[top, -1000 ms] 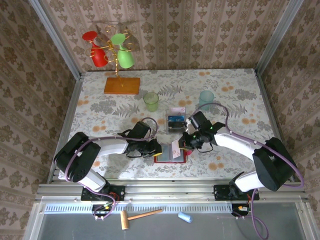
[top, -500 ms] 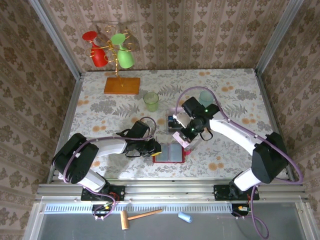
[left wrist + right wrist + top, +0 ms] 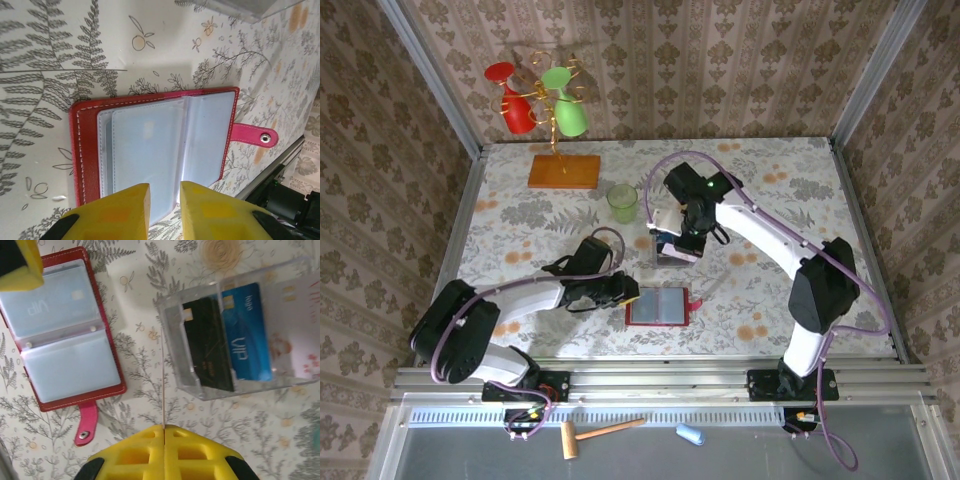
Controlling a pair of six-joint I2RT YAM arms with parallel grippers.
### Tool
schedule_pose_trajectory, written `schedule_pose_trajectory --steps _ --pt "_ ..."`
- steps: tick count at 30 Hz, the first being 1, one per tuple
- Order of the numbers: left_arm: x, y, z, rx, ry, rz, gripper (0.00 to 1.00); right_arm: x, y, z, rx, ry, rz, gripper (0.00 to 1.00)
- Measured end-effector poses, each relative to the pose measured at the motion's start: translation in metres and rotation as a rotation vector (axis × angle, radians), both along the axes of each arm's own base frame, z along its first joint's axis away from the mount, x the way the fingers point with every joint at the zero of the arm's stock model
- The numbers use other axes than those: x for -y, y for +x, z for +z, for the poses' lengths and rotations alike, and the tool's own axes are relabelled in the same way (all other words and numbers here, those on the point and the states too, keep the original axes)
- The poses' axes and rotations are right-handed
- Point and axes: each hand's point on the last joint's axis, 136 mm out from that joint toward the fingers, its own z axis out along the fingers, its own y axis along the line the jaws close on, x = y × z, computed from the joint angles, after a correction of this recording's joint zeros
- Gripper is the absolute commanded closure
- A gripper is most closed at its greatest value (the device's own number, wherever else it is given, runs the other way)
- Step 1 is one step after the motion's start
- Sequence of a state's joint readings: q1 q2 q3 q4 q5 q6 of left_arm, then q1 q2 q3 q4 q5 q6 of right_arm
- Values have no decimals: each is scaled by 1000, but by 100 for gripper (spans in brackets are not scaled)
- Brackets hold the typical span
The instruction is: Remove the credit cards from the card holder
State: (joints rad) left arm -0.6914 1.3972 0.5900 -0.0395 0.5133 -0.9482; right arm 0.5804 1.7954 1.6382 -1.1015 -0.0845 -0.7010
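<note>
The nearer slots of the tray hold other cards, so my right gripper needs to carry the pale card outward to the tray's far end and let it go.
The red card holder (image 3: pixel 657 307) lies open and flat near the table's front, its grey pockets (image 3: pixel 150 145) facing up and its snap tab (image 3: pixel 252 135) out to the side. My left gripper (image 3: pixel 165 200) hovers at the holder's left edge, slightly open, with nothing between its yellow fingers. My right gripper (image 3: pixel 164 427) is shut on a thin pale credit card (image 3: pixel 163 370), seen edge-on, beside a clear tray (image 3: pixel 175 320). A black card (image 3: pixel 207 345) and a blue card (image 3: pixel 246 332) lie in that tray. In the top view, the right gripper (image 3: pixel 682 238) hangs over the tray.
A green cup (image 3: pixel 622 203) stands just left of the clear tray (image 3: pixel 658 240). At the back left, an orange wooden base (image 3: pixel 564 171) carries a stand with red and green glasses. The metal rail runs along the front edge.
My right gripper has carried the pale card away from the card holder, back toward the clear tray. My left gripper's jaws have parted a little at the holder's edge.
</note>
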Motion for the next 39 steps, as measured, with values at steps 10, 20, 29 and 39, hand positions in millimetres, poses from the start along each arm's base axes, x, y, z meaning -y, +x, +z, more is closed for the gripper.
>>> schedule_pose_trajectory --steps 10,20,29,39 --pt "-30 -2 5 23 14 78 76 3 57 12 30 -48 61 100" --pt "-45 3 12 41 19 130 75 -1 88 1 6 -76 109 100" --pt "-49 3 9 28 31 142 75 -2 104 -20 -33 -95 147 100" --pt "-54 3 6 15 47 157 75 0 106 -42 -103 -79 165 100"
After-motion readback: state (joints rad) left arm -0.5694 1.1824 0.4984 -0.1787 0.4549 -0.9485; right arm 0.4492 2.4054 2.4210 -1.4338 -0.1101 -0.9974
